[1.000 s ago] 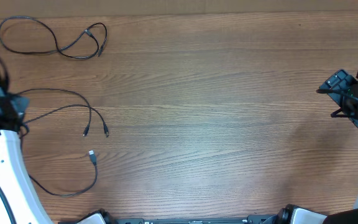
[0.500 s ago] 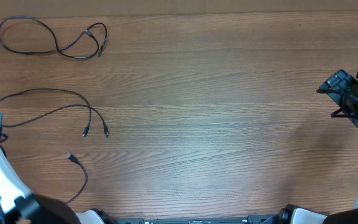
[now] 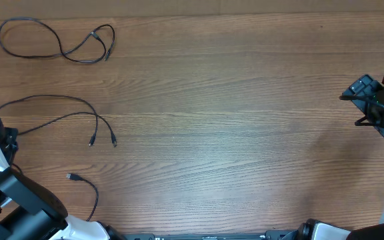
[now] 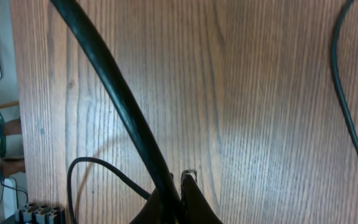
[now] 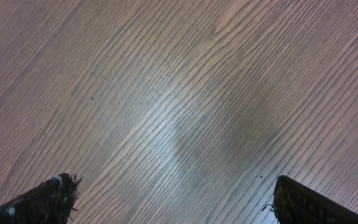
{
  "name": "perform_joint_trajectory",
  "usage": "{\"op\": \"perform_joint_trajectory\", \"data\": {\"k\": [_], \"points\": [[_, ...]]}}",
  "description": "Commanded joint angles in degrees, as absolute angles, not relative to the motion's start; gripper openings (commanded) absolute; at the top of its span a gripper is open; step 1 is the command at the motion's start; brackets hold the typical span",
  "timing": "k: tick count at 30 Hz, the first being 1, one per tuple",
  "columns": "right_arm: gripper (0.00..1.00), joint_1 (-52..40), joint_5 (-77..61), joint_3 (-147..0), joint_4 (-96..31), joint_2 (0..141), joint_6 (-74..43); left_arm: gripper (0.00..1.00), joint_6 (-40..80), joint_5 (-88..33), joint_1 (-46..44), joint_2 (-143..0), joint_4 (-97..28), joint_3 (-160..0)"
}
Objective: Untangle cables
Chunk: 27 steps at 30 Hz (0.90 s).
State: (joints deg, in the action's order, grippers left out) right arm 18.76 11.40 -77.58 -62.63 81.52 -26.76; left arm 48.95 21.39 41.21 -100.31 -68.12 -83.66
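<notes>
My left gripper holds a cable near the table edge. It should next go down and move toward the second cable, so the held cable will land on wood, away from that edge.
Three thin black cables lie apart at the table's left. One cable (image 3: 59,41) is looped at the far left corner. A second cable (image 3: 65,112) curves across the left middle and ends in two plugs. The third cable (image 3: 91,193) lies near the front edge, its plug (image 3: 72,177) pointing left. In the left wrist view my left gripper (image 4: 180,186) is shut on that cable (image 4: 114,81), which runs up and left from the jaws. My right gripper (image 5: 179,199) stands open over bare wood at the right edge, its fingers (image 5: 55,194) wide apart with nothing between them.
My left arm (image 3: 15,200) covers the front left corner. The right arm (image 3: 372,100) sits at the right edge. The second cable (image 4: 347,106) shows at the right of the left wrist view. The table's left edge (image 4: 17,93) is close to the left gripper.
My left gripper has moved a little toward the front, still at the left edge. The third cable has been dragged left and toward the front edge. The right arm has not moved.
</notes>
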Motion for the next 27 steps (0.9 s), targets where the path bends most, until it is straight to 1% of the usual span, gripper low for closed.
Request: {"op": "perform_joint_trajectory", "data": {"k": [1,11,16,19,24,27], "points": [[1.00,19.0,11.9,-79.4,-62.5,81.4,-26.6,0.05,48.4,23.1,42.8,-100.3,-68.4,-83.3],[1.00,19.0,11.9,-79.4,-62.5,81.4,-26.6,0.04,48.4,23.1,45.4,-100.3,-68.4,-81.6],[1.00,19.0,11.9,-79.4,-62.5,81.4,-26.6,0.04,46.9,22.7,45.4,-100.5,-63.5,-79.8],[1.00,19.0,11.9,-79.4,-62.5,81.4,-26.6,0.04,40.1,18.5,45.4,-100.5,-57.1,-78.2],[1.00,19.0,11.9,-79.4,-62.5,81.4,-26.6,0.04,33.0,5.0,45.4,-101.8,-49.5,-76.7],[1.00,19.0,11.9,-79.4,-62.5,81.4,-26.6,0.04,31.9,4.1,45.4,-104.6,-49.0,-76.6]]}}
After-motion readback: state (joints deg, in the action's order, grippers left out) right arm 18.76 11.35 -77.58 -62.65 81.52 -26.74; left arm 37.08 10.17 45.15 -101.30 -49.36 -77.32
